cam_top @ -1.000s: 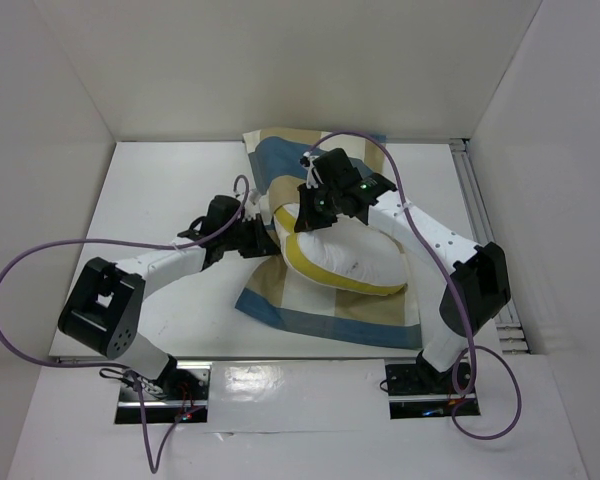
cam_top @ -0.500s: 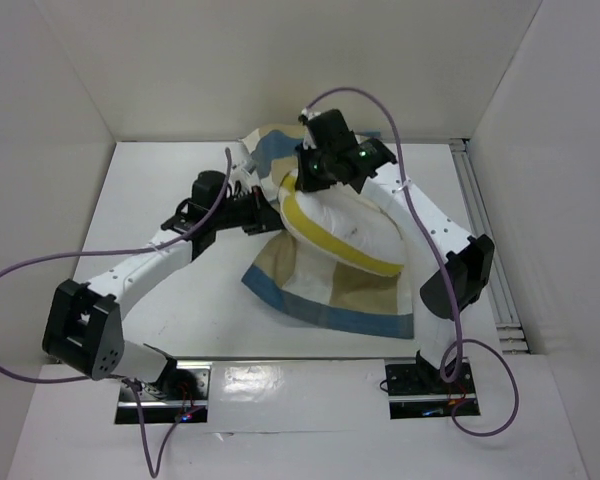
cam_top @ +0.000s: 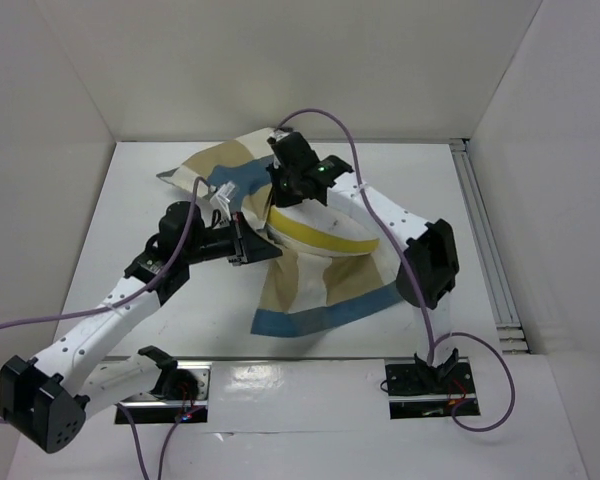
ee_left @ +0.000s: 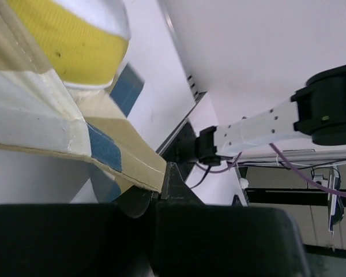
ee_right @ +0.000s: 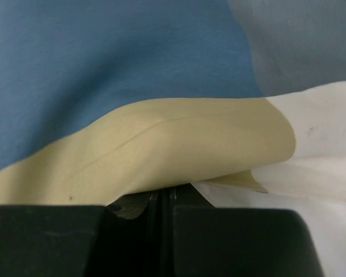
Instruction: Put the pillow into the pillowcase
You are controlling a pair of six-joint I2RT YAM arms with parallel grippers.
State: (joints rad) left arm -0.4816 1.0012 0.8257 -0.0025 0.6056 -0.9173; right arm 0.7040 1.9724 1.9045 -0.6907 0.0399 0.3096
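Observation:
The pillow's white side still lies bare in the pillowcase's opening, so the robot should next raise its left gripper beside the yellow edge band [cam_top: 284,228] [ee_left: 75,49] and release the pillowcase's hem there.
The pillowcase [cam_top: 325,290], in blue, tan and cream blocks, lies across the middle of the table, one end lifted towards the back left. The pillow [cam_top: 320,232] shows its white face and yellow edge band in the case's mouth, partly covered by fabric. My left gripper [cam_top: 252,243] is shut on the case's hem at the pillow's left side. In the left wrist view, the hem [ee_left: 135,170] is pinched at the gripper [ee_left: 161,184], with the pillow [ee_left: 75,49] above. My right gripper [cam_top: 278,195] is shut on the case's upper layer behind the pillow; tan fabric [ee_right: 161,150] fills its wrist view at the gripper [ee_right: 164,196].
White walls enclose the table on three sides. A metal rail [cam_top: 482,235] runs along the right edge. Purple cables [cam_top: 325,115] loop over both arms. The right arm's elbow [cam_top: 430,262] hangs over the case's right corner.
My right gripper has moved left and slightly towards the back and my left gripper has risen nearly in place, dragging the pillowcase with them. The case's far end now reaches out to the back left and covers more of the pillow.

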